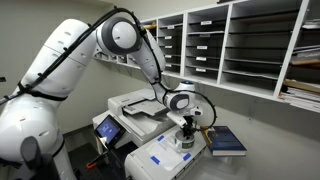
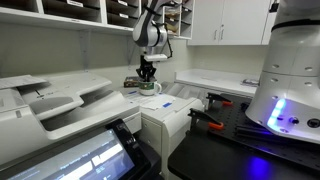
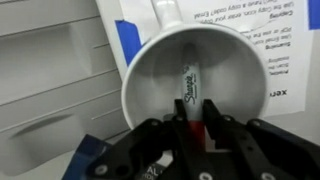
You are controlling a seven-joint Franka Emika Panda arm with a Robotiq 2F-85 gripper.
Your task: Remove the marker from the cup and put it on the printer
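Observation:
My gripper moves up out of the cup [image 1: 186, 141] next, toward the sloped feeder and down to release the marker on the unit's flat top [image 1: 160, 139], a clear spot.
The small pale cup [image 3: 145, 75] stands on a flat white box-like unit and fills the wrist view from above. A marker [image 3: 188, 82] with a black label and a red part stands inside it. My gripper [image 3: 190, 108] reaches down into the cup, and its two black fingers press on both sides of the marker. In both exterior views the gripper [image 1: 185, 127] [image 2: 148, 72] hangs straight over the cup [image 1: 186, 141] [image 2: 151, 88]. The printer [image 1: 138, 106] [image 2: 50, 98], large and white-grey with a sloped feeder top, stands beside the unit.
The flat white unit with blue labels [image 1: 165, 157] [image 2: 170, 108] carries the cup. A blue book [image 1: 228, 141] lies beside it. The printer's lit touchscreen [image 1: 107, 128] [image 2: 85, 160] faces forward. Wall shelves of paper slots [image 1: 230, 45] hang behind.

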